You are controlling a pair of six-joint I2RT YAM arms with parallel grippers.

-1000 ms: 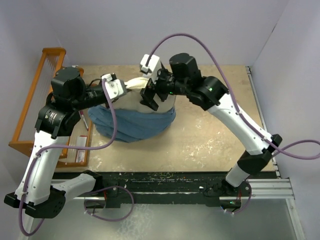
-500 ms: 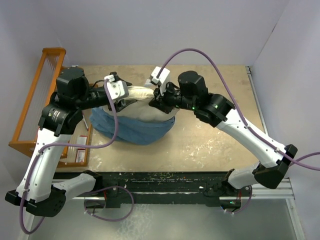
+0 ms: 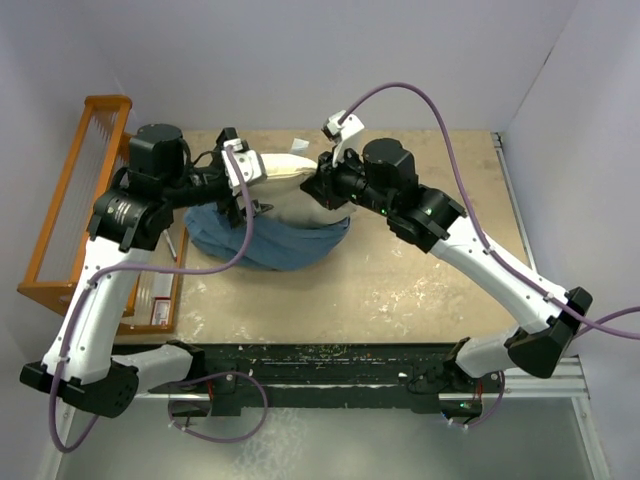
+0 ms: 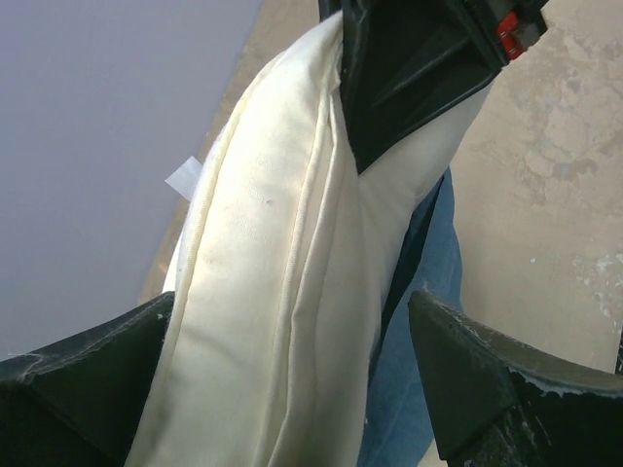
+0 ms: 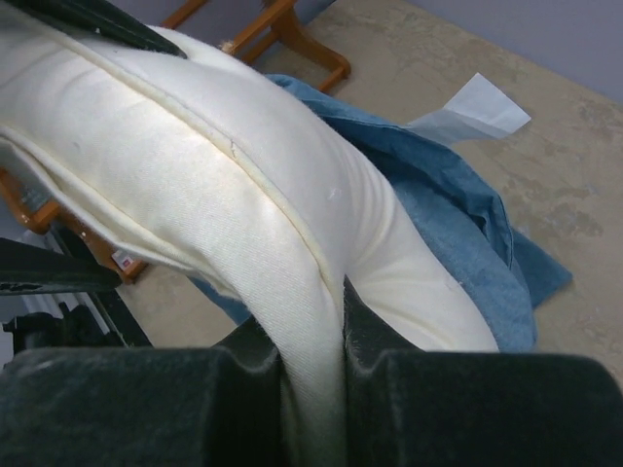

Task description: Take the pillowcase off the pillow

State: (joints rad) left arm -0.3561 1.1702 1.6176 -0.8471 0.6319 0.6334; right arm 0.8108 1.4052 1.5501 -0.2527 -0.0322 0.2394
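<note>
Next, my left gripper draws off the pillow toward the rack, then lowers onto the pillowcase's rack-side fold, as the cloth still wraps the pillow's lower part.
The cream pillow is held up off the table, and its lower part still sits in the dusty-blue pillowcase, which sags onto the tabletop. My right gripper is shut on the pillow's seamed edge, which shows pinched between the jaws in the right wrist view. My left gripper is open, its two fingers wide apart on either side of the pillow without clamping it. Blue pillowcase hangs beside the pillow. A small white tag sticks out past the pillowcase.
An orange wooden rack stands along the table's left edge, with a flat box beside it. Purple-grey walls close in the back and right. Bare beige tabletop lies to the right and front of the pillowcase.
My right gripper dipped a little and closed on the pillow's edge. My left gripper let go and opened wide. The pillowcase has slid lower down the pillow.
</note>
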